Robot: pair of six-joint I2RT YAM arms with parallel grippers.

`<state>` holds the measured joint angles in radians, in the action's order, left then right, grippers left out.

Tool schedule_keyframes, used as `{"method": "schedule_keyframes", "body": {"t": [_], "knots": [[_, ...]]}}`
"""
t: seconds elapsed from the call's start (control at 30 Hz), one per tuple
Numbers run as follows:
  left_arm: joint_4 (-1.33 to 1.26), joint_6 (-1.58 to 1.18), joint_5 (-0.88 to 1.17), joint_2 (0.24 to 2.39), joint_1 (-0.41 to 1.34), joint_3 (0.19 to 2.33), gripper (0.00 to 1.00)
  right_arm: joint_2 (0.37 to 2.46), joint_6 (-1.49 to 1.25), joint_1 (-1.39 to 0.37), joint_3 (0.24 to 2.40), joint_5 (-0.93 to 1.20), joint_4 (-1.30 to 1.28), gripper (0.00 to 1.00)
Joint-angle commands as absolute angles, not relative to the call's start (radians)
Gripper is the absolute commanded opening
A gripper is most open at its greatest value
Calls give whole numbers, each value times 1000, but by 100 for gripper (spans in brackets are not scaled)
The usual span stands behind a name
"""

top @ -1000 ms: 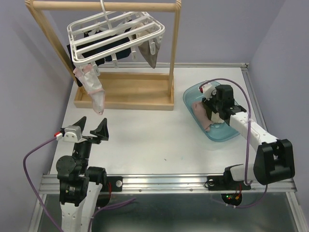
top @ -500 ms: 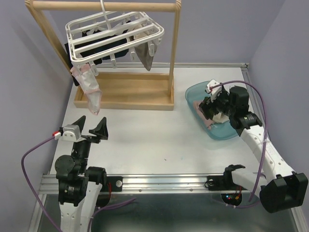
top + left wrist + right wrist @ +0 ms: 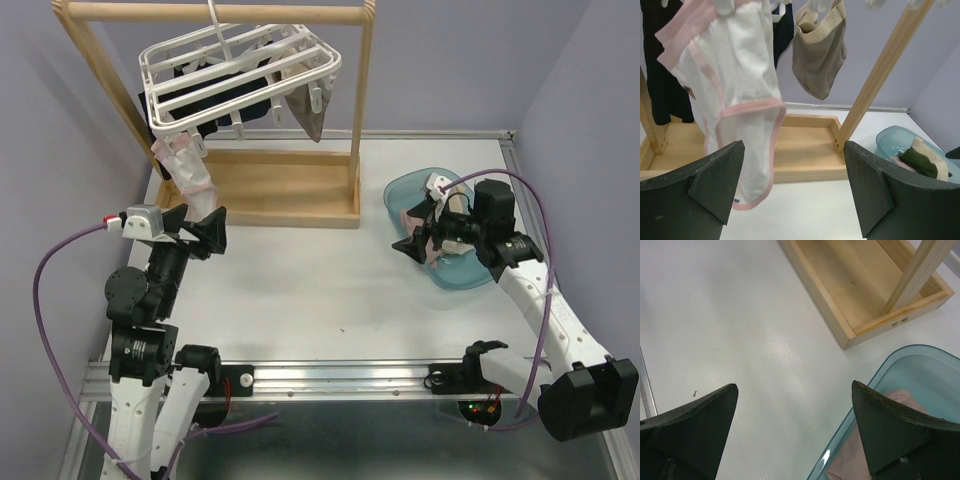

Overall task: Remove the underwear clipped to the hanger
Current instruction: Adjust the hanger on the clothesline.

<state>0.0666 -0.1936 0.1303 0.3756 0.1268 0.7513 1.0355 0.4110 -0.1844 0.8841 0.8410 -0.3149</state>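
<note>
The cream pair still hangs above and beyond my left gripper's open fingers, so they will rise outward and close on the white cloth below its clip.
The white hanger (image 3: 240, 70) hangs from the wooden rail with underwear clipped to it. A cream pair with pink trim (image 3: 192, 180) (image 3: 735, 95) hangs at its near left corner. A grey-olive pair (image 3: 310, 112) (image 3: 820, 55) hangs at the right, and dark pairs (image 3: 225, 100) (image 3: 660, 75) behind. My left gripper (image 3: 195, 232) (image 3: 792, 195) is open, just below and in front of the cream pair, not touching it. My right gripper (image 3: 420, 235) (image 3: 795, 430) is open and empty over the near left rim of the blue tub (image 3: 400, 195) (image 3: 900, 375).
The wooden rail stand (image 3: 255, 195) has a tray base (image 3: 805, 150) and upright posts (image 3: 880, 75). The blue tub holds a pink cloth (image 3: 910, 400) and, in the left wrist view, an olive and cream piece (image 3: 917, 160). Purple walls close the left and right sides.
My left gripper has risen and moved forward to the hanging cream pair. My right gripper has lifted out of the tub and swung left, leaving the pink cloth inside.
</note>
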Motion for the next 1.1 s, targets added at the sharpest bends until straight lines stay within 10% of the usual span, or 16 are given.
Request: {"method": "schedule_keyframes", "body": {"t": [0.0, 0.7, 0.83, 0.9, 1.07], "knots": [[-6, -219, 150, 446, 121, 862, 90, 997, 405, -183, 908, 888, -314, 100], [34, -158, -61, 672, 114, 988, 64, 956, 413, -184, 900, 914, -322, 100], [5, -141, -20, 678, 112, 985, 40, 957, 413, -184, 902, 916, -322, 100], [-29, -126, 30, 677, 112, 991, 11, 956, 413, -184, 902, 916, -324, 100], [-57, -109, 153, 643, 112, 983, 0, 956, 410, -184, 904, 923, -324, 100]]}}
